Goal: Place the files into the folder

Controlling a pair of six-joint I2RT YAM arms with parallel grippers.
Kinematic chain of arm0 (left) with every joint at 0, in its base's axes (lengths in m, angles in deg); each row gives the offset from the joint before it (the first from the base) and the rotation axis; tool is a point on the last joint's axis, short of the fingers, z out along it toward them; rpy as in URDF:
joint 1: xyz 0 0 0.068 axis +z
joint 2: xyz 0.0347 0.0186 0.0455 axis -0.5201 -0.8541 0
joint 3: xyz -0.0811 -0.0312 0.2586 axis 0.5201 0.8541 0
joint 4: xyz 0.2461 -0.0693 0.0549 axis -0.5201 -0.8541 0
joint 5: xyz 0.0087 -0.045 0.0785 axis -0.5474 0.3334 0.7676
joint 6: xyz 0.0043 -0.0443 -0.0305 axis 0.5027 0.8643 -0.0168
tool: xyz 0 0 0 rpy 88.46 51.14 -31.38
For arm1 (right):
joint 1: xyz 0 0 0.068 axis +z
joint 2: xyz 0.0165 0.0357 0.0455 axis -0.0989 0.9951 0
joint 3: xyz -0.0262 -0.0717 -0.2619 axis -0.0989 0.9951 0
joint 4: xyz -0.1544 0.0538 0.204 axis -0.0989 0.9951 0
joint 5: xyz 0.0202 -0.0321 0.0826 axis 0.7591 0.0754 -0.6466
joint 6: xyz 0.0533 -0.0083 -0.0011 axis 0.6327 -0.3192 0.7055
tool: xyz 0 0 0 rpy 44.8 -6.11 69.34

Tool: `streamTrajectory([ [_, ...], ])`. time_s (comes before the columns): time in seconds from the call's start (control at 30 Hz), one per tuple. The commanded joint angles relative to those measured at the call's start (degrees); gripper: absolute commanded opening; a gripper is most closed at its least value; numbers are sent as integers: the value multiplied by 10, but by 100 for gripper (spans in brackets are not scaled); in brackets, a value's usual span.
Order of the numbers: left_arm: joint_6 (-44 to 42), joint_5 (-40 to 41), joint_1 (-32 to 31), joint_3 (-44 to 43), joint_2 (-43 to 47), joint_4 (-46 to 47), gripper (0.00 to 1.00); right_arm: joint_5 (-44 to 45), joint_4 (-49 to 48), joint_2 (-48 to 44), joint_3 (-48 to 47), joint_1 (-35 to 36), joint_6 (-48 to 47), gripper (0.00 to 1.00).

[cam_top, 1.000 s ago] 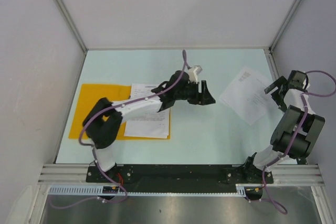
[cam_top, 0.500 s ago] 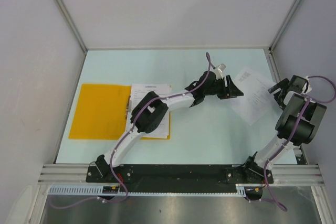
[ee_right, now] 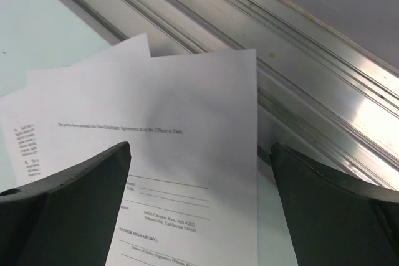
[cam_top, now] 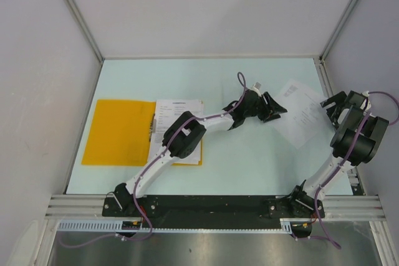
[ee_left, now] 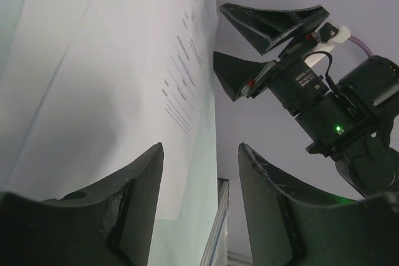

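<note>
The right gripper eases to the left in the top view next, onto the sheet's edge by the bar [cam_top: 325,108] [ee_right: 257,146], since that edge lies between its fingers.
The orange-yellow folder [cam_top: 118,132] lies open at the left, with white printed sheets [cam_top: 179,130] on its right half. A few loose files [cam_top: 300,113] lie fanned at the right; they also show in the left wrist view [ee_left: 93,91] and the right wrist view [ee_right: 187,154]. My left gripper [cam_top: 276,106] is stretched far right, open and empty, its fingertips [ee_left: 153,154] at the files' left edge. My right gripper [cam_top: 331,101] is open wide and empty over the files' right edge, with one sheet's corner between its fingers [ee_right: 93,172]. It also shows in the left wrist view [ee_left: 274,48].
An aluminium frame rail [ee_right: 299,73] runs right beside the files at the table's right edge [cam_top: 324,85]. White side walls close the table in on three sides. The left arm's links [cam_top: 187,135] lie across the folder's sheets.
My left arm has reached out to the right, from mid-table to the left edge of the loose files. My right gripper has shifted slightly right, staying at their right edge.
</note>
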Motion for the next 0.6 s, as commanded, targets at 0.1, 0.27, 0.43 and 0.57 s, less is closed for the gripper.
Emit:
streamTrajectory([
  [0.1,53,14,-1,-32,-20,-33,55,-79,-59,36,-21,-6,50,100],
  [0.27,46,10,0,-33,-21,-43,55,-90,-88,34,-20,-7,61,95],
  [0.43,40,7,3,-31,-24,-55,55,-101,-100,23,-20,-6,63,85],
  [0.57,34,6,3,-30,-24,-59,55,-109,-101,17,-20,-5,62,75],
])
